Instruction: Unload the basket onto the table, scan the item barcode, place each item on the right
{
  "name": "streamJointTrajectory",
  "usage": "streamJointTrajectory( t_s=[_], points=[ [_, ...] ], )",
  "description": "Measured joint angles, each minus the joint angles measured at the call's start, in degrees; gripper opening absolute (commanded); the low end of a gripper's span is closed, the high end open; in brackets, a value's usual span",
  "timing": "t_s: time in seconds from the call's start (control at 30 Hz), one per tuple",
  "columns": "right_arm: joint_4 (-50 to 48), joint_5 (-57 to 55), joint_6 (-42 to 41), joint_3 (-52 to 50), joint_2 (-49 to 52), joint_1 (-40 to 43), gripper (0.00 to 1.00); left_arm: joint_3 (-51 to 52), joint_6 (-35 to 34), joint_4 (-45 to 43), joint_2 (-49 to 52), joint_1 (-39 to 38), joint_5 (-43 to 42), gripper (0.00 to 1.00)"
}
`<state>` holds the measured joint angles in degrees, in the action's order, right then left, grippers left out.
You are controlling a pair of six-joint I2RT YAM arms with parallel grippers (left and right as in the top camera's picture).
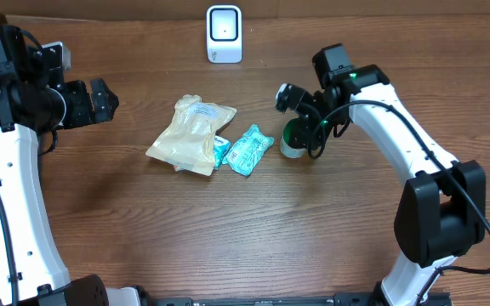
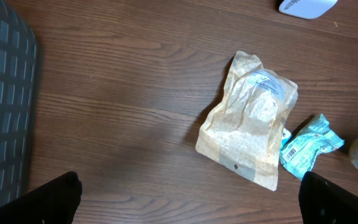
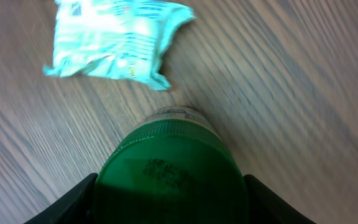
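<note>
My right gripper turns with the bottle next, then stands the bottle beside the teal packet and lets go of the cap.
A green-capped bottle stands right of centre, and my right gripper is shut on it from above. In the right wrist view both fingers press the sides of the green cap. I cannot tell whether the bottle's base rests on the table. A teal packet with a barcode label lies just left of it, against a tan pouch. The white scanner stands at the back centre. My left gripper hovers open at the far left, with only bare wood between its fingers.
A dark grid-patterned panel fills the left edge of the left wrist view. The tan pouch, the teal packet and a corner of the scanner also show there.
</note>
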<state>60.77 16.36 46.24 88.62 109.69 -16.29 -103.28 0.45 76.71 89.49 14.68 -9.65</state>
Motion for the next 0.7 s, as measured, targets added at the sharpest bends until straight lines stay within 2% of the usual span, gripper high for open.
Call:
streamJointTrajectory(
  t_s=[0.07,0.23,0.33,0.37,0.53,0.63,0.67,0.7],
  points=[
    [-0.09,0.04,-6.34,0.00,0.00,0.42,0.24,0.00,0.00,0.00,0.00,0.00,0.00,1.00],
    [-1.81,0.24,-24.30,0.00,0.00,0.46,0.26,0.00,0.00,-0.02,0.00,0.00,0.00,1.00],
    [-2.03,0.35,-36.22,0.00,0.00,0.44,0.19,0.00,0.00,0.00,0.00,0.00,0.00,0.99],
    [-1.97,0.37,-39.80,0.00,0.00,0.46,0.13,0.02,0.00,0.00,0.00,0.00,0.00,1.00],
    [-2.03,-1.07,-58.21,0.00,0.00,0.37,0.08,0.02,0.00,0.00,0.00,0.00,0.00,1.00],
    [-0.92,-5.38,-68.46,0.00,0.00,-0.04,0.10,0.00,0.00,-0.02,0.00,0.00,0.00,1.00],
    [-0.04,-7.89,-72.19,0.00,0.00,-0.39,0.15,0.00,0.00,0.00,0.00,0.00,0.00,1.00],
    [0.70,-10.05,-75.06,0.00,0.00,-0.74,0.15,0.00,0.00,0.00,0.00,0.00,0.00,1.00]
  ],
)
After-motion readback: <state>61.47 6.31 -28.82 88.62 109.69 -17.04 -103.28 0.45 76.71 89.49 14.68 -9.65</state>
